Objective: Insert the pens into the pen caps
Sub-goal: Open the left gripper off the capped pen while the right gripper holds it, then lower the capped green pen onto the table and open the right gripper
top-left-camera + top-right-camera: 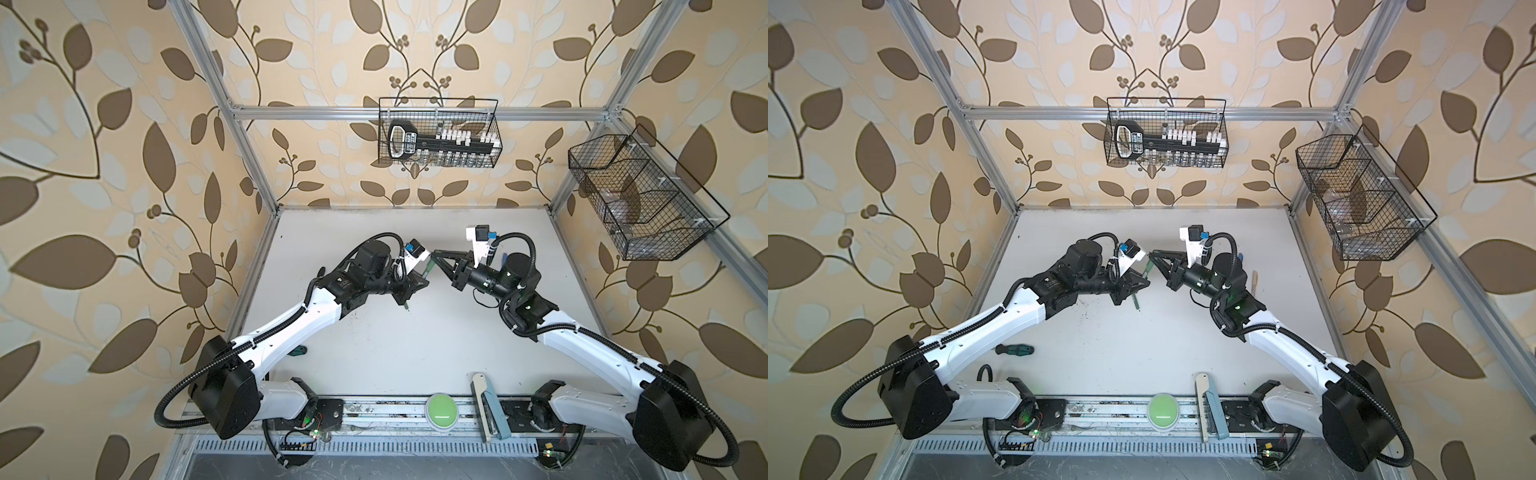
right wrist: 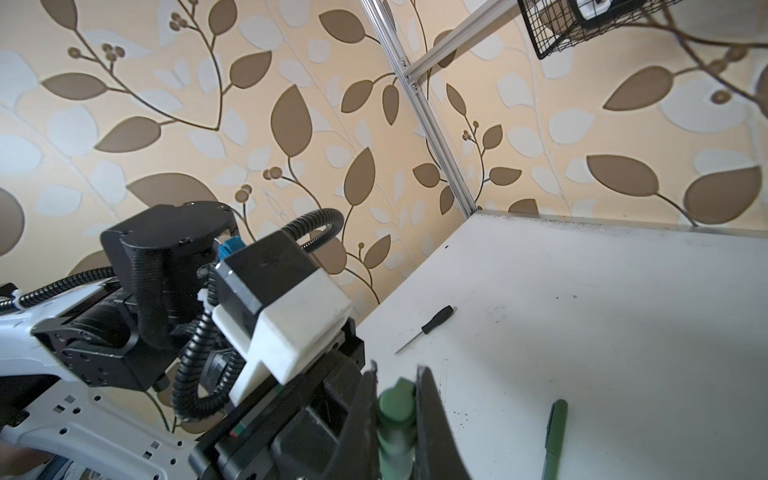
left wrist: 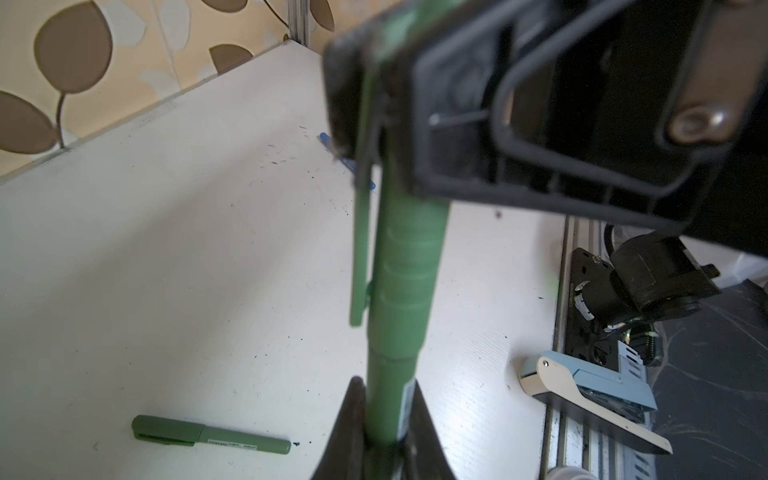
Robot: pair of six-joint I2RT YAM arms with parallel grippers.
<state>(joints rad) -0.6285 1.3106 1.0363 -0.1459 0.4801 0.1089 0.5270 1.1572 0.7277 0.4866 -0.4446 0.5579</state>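
Observation:
Next, my right gripper lowers its dark green pen and releases it on bare tabletop (image 1: 456, 298) between the second green pen and blue pen, since the cap is on.
A dark green pen (image 3: 395, 299) hangs above the table between both grippers. My left gripper (image 3: 386, 419) is shut on its barrel, seen in both top views (image 1: 417, 286) (image 1: 1133, 287). A dark green pen cap (image 2: 397, 409) with a long clip sits over the pen's far end, and my right gripper (image 2: 397, 399) is shut on it (image 1: 433, 258). A second green pen (image 3: 212, 435) lies on the table with a cap on it (image 2: 555, 436). A blue pen (image 3: 349, 163) lies half hidden behind the held one. A beige pen (image 1: 1255, 281) lies beside the right arm.
A black-handled screwdriver (image 2: 428, 328) lies near the table's left edge. A green-handled tool (image 1: 1015, 350) lies by the left arm. A green button (image 1: 441, 409) and a blue-and-white stapler (image 1: 488, 411) sit on the front rail. Wire baskets (image 1: 438, 133) (image 1: 640, 195) hang on the walls.

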